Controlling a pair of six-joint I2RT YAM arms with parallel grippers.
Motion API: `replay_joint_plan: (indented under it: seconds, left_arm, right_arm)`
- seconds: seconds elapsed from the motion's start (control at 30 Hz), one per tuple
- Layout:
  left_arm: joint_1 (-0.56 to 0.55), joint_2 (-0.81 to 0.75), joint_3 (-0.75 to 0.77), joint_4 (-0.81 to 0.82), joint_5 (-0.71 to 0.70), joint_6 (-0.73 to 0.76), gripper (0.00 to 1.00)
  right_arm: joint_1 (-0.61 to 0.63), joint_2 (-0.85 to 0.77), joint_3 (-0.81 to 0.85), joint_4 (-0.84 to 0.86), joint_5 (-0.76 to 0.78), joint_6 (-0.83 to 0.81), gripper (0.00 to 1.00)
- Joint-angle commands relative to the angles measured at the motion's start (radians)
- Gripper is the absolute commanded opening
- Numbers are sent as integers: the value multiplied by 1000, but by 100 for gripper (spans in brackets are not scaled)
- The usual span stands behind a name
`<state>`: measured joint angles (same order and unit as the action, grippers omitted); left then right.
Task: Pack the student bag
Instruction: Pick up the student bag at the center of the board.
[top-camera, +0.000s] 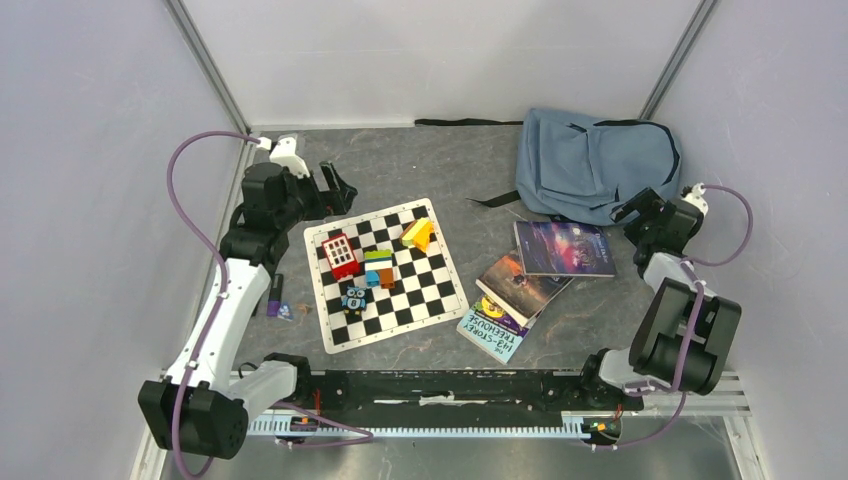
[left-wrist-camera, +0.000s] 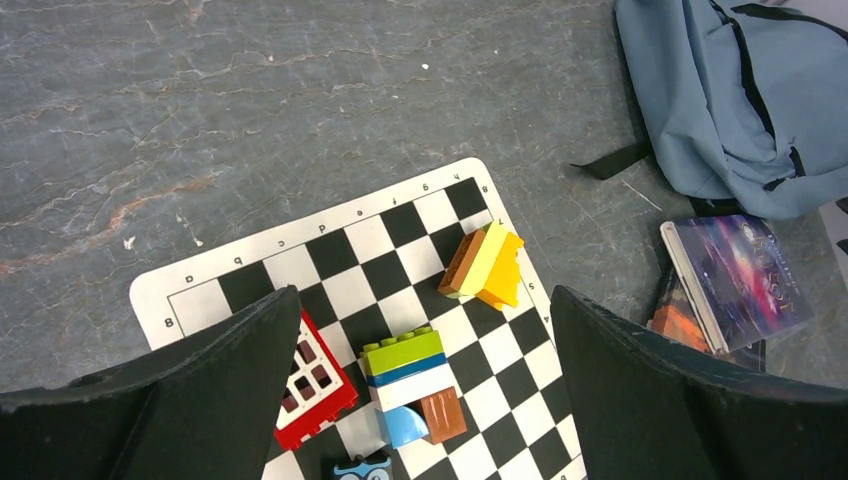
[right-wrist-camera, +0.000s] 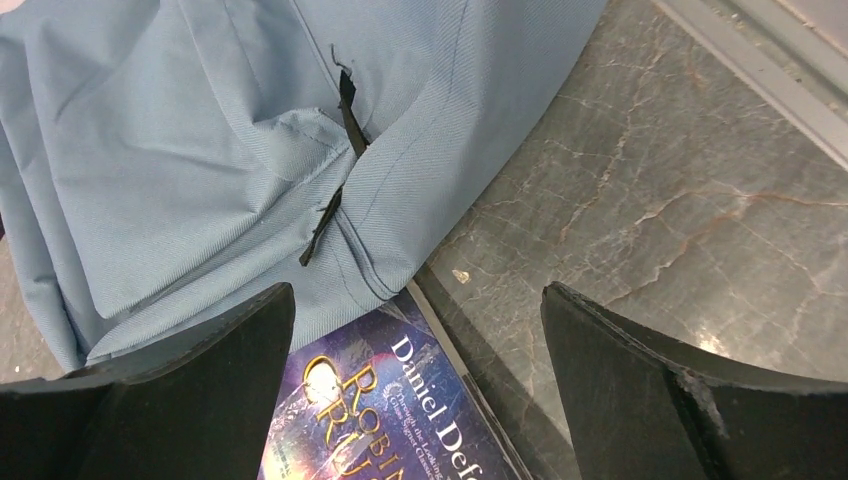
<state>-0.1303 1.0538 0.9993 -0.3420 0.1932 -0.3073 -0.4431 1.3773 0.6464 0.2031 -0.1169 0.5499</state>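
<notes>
My right gripper moves down and outward next, its open fingers astride the bag's near edge (top-camera: 620, 198) (right-wrist-camera: 392, 228) beside the black zip pulls, since that edge lies below and outward of it.
The grey-blue student bag (top-camera: 595, 162) lies flat at the back right, zips shut as far as I see; it also shows in the left wrist view (left-wrist-camera: 735, 100) and the right wrist view (right-wrist-camera: 250, 150). Three books lie in front of it: a purple one (top-camera: 563, 248), (right-wrist-camera: 390, 420), an orange-dark one (top-camera: 520, 285) and a teal one (top-camera: 492, 333). My right gripper (top-camera: 632, 208), (right-wrist-camera: 415, 400) is open and empty, above the purple book's corner at the bag's edge. My left gripper (top-camera: 340, 190), (left-wrist-camera: 420, 400) is open and empty, above the chessboard's far left edge.
A chessboard mat (top-camera: 385, 272) lies mid-table with a red window block (top-camera: 339, 254), a stacked block house (top-camera: 379, 267), a yellow-orange block (top-camera: 418, 233) and a blue owl figure (top-camera: 353, 299). A small purple item (top-camera: 275, 298) lies by the left arm. Walls enclose the table.
</notes>
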Motion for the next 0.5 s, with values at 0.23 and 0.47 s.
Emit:
replay_joint_plan:
  seconds: [0.23, 0.47]
  left_arm:
    - [3, 19, 5, 14, 54, -41, 100]
    - [3, 27, 4, 14, 54, -41, 100]
  right_arm:
    - [-9, 215, 81, 147, -53, 84, 98]
    - [-7, 332, 111, 285, -59, 196, 93]
